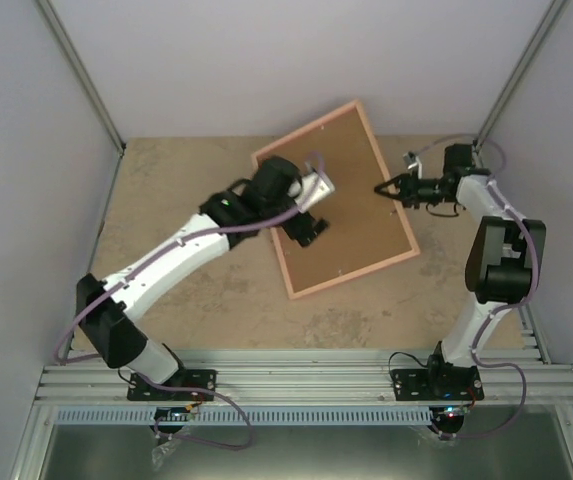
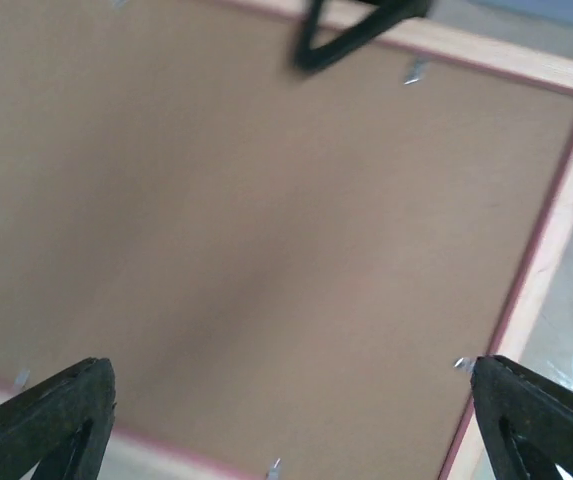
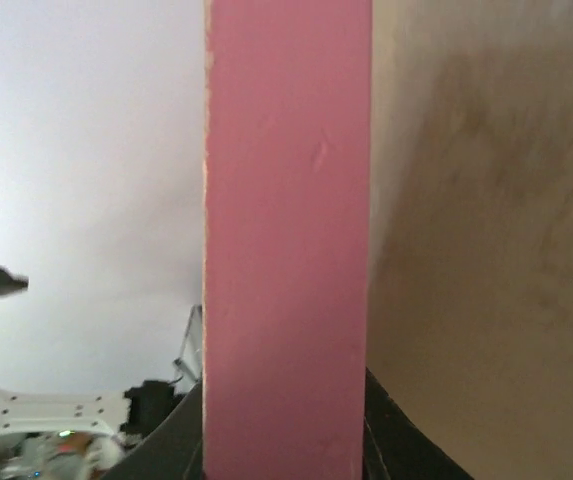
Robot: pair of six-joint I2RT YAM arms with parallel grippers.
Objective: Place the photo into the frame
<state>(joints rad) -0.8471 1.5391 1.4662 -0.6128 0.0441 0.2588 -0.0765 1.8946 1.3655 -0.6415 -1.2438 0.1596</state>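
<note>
The robot's right gripper will next move up, then back and down toward the near tabletop, turn the clamped frame over and release it, because the frame's brown backing board [image 1: 346, 200] faces up.
The pink frame [image 1: 354, 274] is held face down above the table, its brown backing board [image 1: 346, 200] facing up. My left gripper [image 1: 309, 229] hovers open over the left part of the backing, nothing between its fingers. In the left wrist view the backing [image 2: 266, 220] fills the picture, with the frame's rim [image 2: 556, 240] at the right and the left gripper [image 2: 288, 400] spread wide. My right gripper [image 1: 381, 188] is shut on the frame's right edge. The right wrist view shows that pink edge [image 3: 286, 250] clamped in the right gripper [image 3: 284, 450]. The photo is hidden.
Small metal tabs [image 2: 414, 70] line the inside of the frame's rim. White walls and slanted metal posts [image 1: 81, 75] close the table at the back and sides. An aluminium rail [image 1: 306, 375] runs along the near edge.
</note>
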